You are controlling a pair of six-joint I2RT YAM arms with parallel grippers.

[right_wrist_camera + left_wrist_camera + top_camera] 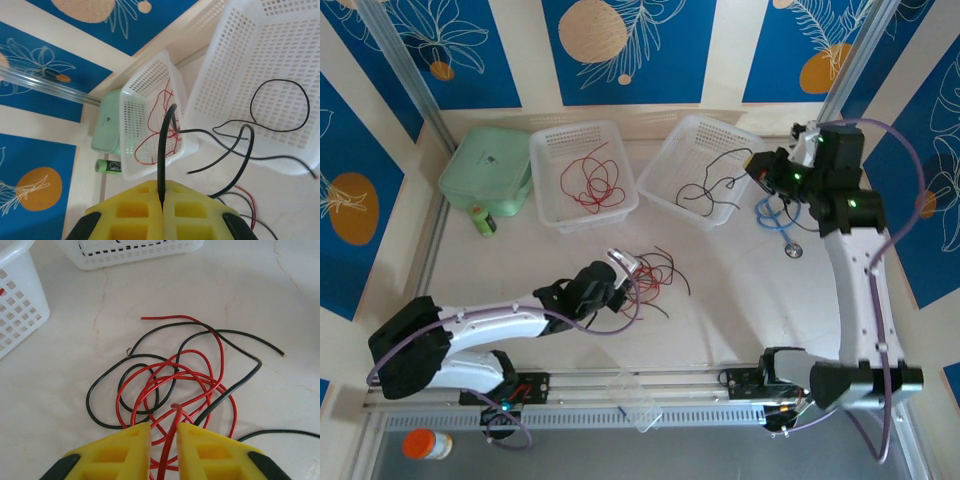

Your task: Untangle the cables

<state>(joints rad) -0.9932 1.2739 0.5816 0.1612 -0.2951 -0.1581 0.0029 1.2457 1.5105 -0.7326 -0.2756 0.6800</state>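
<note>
I need to move my right gripper next toward the red-cable basket, over the bottom of the basket that already holds black cables. Then I will lower it in and release the black cable.
A tangle of red and black cables (652,275) lies mid-table, spread out in the left wrist view as the tangle (185,375). My left gripper (620,268) hovers at its near-left edge. Its yellow fingers (132,442) stand slightly apart, and a red cable (172,415) runs loosely up through the gap of the left gripper (164,429). My right gripper (760,165) is over the right basket's rim. In its own view the right gripper (161,189) is shut on a black cable (162,140), which arches up and trails toward the table.
The left white basket (582,135) holds red cables (592,182). The right white basket (665,165) holds black cables (712,190). A green lidded box (485,165) and a small green bottle (483,220) sit at the far left. A light-blue looped stethoscope (775,215) lies right of the baskets.
</note>
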